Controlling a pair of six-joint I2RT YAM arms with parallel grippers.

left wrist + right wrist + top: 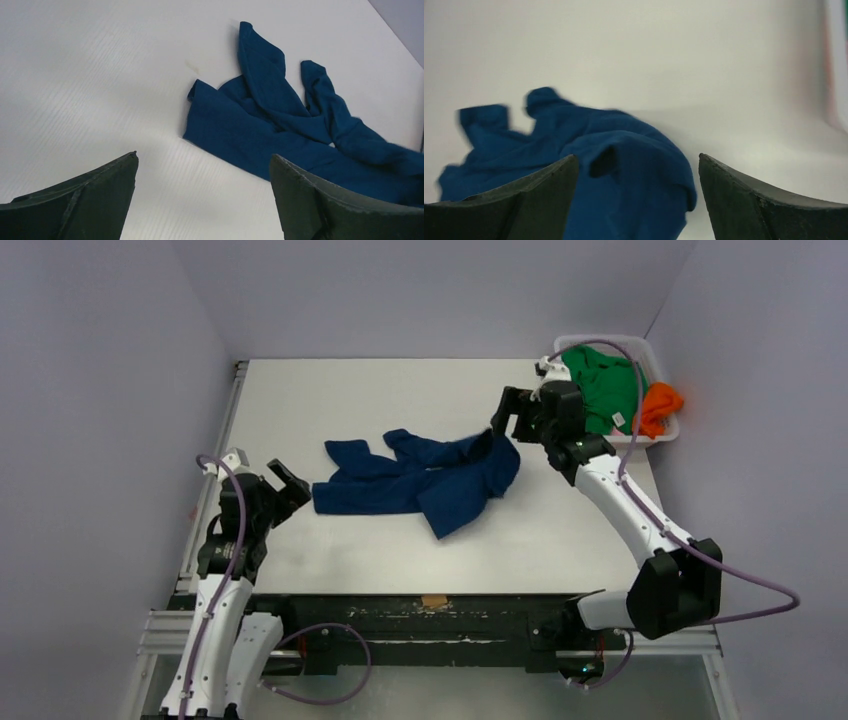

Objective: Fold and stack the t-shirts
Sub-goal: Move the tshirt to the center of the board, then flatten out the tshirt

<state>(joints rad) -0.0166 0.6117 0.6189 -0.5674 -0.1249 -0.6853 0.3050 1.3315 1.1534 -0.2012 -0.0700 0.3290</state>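
The blue t-shirt's squared end (324,498) (200,114) lies below my left gripper and to its right in the top view, so next I shift that way and down to pinch it.
The dark blue t-shirt (420,480) lies crumpled on the white table, its print hidden. My left gripper (292,483) is open and empty just left of the shirt's left end; in the left wrist view (203,156) the shirt (280,130) lies ahead and to the right of it. My right gripper (505,418) is open over the shirt's right end, and in the right wrist view (637,156) the cloth (624,165) bulges below and between the spread fingers without being pinched. The green t-shirt (605,390) and the orange t-shirt (660,405) lie bunched in the basket.
A white lattice basket (590,338) stands at the back right corner of the table (350,400). A small brown patch (434,601) sits on the table's front edge. Grey walls close in the left, back and right sides.
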